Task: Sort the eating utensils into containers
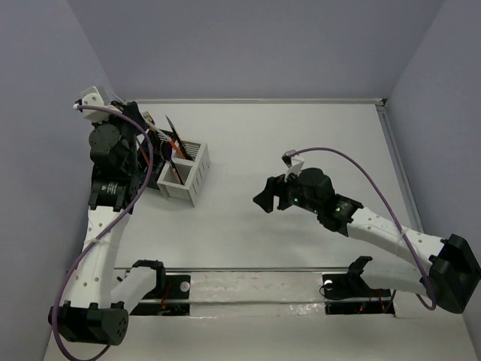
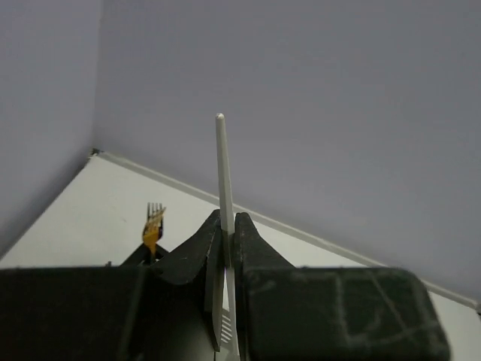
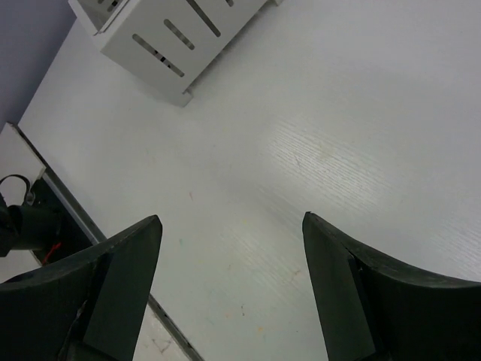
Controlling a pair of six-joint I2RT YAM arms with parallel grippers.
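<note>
The slim white handle goes down into the black container (image 1: 155,143) below it next as my left gripper turns, then releases, since a gold fork already pokes up there.
My left gripper (image 2: 227,216) is shut on a slim white utensil handle (image 2: 222,165) that stands upright between its fingers. A gold fork (image 2: 154,220) pokes up just beyond it on the left. In the top view the left gripper (image 1: 135,120) sits over the black container (image 1: 155,143), which the arm mostly hides. The white container (image 1: 186,174) stands right beside it, with dark and orange utensils (image 1: 174,139) sticking up. My right gripper (image 1: 264,197) is open and empty above bare table, to the right of the white container (image 3: 161,37). It also shows in the right wrist view (image 3: 231,219).
The grey back wall and left wall close in behind the containers. A metal rail (image 1: 248,269) runs along the near edge between the arm bases. The table's raised right edge (image 1: 394,150) runs along the right side.
</note>
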